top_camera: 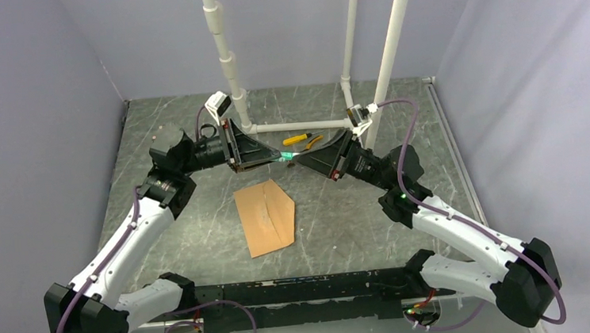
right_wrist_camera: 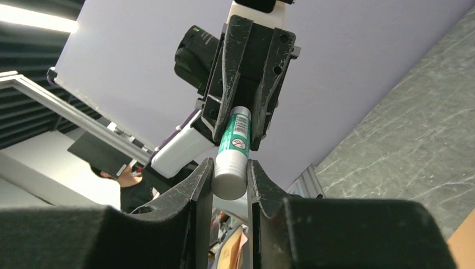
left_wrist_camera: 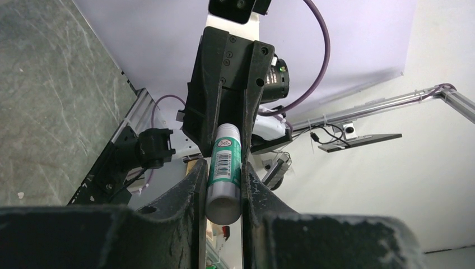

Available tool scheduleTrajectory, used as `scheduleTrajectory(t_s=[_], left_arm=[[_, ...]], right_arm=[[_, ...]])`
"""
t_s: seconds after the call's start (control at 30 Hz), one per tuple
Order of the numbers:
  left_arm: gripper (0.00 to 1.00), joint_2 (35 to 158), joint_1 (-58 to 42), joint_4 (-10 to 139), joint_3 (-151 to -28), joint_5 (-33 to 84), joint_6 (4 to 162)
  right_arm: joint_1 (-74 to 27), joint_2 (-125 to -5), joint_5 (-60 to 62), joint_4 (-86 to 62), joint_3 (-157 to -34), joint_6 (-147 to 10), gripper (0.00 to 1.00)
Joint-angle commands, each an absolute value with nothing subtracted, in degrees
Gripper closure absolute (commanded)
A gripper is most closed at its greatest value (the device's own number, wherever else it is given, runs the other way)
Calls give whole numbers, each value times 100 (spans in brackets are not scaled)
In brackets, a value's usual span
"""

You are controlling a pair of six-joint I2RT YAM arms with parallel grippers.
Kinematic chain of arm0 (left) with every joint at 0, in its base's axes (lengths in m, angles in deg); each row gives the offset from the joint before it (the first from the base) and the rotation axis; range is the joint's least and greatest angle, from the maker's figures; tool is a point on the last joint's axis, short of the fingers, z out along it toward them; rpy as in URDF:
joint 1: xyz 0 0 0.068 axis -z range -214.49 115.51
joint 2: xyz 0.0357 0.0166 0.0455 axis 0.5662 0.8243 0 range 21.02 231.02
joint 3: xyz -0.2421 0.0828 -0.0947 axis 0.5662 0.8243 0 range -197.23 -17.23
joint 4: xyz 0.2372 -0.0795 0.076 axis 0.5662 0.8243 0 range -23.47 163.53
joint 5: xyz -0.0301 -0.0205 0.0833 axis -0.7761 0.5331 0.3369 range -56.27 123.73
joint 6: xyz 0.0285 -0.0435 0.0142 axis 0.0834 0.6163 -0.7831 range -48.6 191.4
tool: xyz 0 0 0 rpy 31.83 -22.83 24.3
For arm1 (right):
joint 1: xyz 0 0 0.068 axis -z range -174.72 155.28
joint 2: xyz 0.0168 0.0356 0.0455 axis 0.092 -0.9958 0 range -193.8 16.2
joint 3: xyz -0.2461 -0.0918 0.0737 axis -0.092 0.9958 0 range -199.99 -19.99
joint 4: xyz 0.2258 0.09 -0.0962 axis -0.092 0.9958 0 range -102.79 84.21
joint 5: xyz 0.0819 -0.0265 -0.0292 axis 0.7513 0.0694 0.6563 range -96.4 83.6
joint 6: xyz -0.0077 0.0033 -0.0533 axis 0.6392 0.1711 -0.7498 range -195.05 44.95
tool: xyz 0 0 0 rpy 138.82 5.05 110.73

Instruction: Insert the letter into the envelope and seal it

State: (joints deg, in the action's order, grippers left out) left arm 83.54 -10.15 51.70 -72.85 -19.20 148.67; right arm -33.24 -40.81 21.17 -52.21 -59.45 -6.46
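The spot on the tabletop beside the envelope is bare, so my right gripper should next move away from the left gripper, then turn down there and let go of the cap.
The brown envelope (top_camera: 265,216) lies flat in the middle of the table, its pointed end towards the back. The letter does not show as a separate sheet. A green and white glue stick (top_camera: 285,158) is held level in the air behind the envelope, between both grippers. My left gripper (top_camera: 274,158) is shut on one end of the glue stick (left_wrist_camera: 226,168). My right gripper (top_camera: 301,160) is shut on its white cap end (right_wrist_camera: 231,171). In the left wrist view my left gripper (left_wrist_camera: 224,188) faces the right one (left_wrist_camera: 232,120). The right wrist view shows my right gripper (right_wrist_camera: 231,182).
A yellow-handled tool (top_camera: 299,139) lies on the table behind the grippers. A white pipe frame (top_camera: 296,125) stands at the back, with uprights rising from it. Grey walls close in the table on the left, back and right.
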Motion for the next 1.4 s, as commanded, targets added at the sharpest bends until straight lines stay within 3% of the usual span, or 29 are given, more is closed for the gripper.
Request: scheduleTrajectory(t_s=[0.0,0.47,0.6,0.73,0.97,1.17,1.37], left_arm=[[98,8213,-1355,5298,-7350,-2035,14843],[98,7991,-1401,6112,-7628,-1922,14183],[97,8019,-1401,6533,-7783,-1833,13769],[98,7996,-1401,8227,-8249,-1092,12505],[98,8235,-1401,9908,-8468,79,11352],[97,8398,-1401,9949,-8290,195,11166],[98,8493,-1401,9897,-8091,183,11100]], right_arm=[[-3061,-3552,2757,-6564,-6068,-513,100],[-2756,-2833,2766,-4460,-6403,-1923,100],[-2743,-2952,2346,-2734,-6977,-2856,100],[-2767,-3573,1540,-458,-7799,-3882,100],[-3096,-4768,-766,1715,-8524,-4849,100],[-3189,-5954,-1601,2495,-8686,-5237,100],[-3183,-6867,-1787,2181,-8525,-5549,98]])
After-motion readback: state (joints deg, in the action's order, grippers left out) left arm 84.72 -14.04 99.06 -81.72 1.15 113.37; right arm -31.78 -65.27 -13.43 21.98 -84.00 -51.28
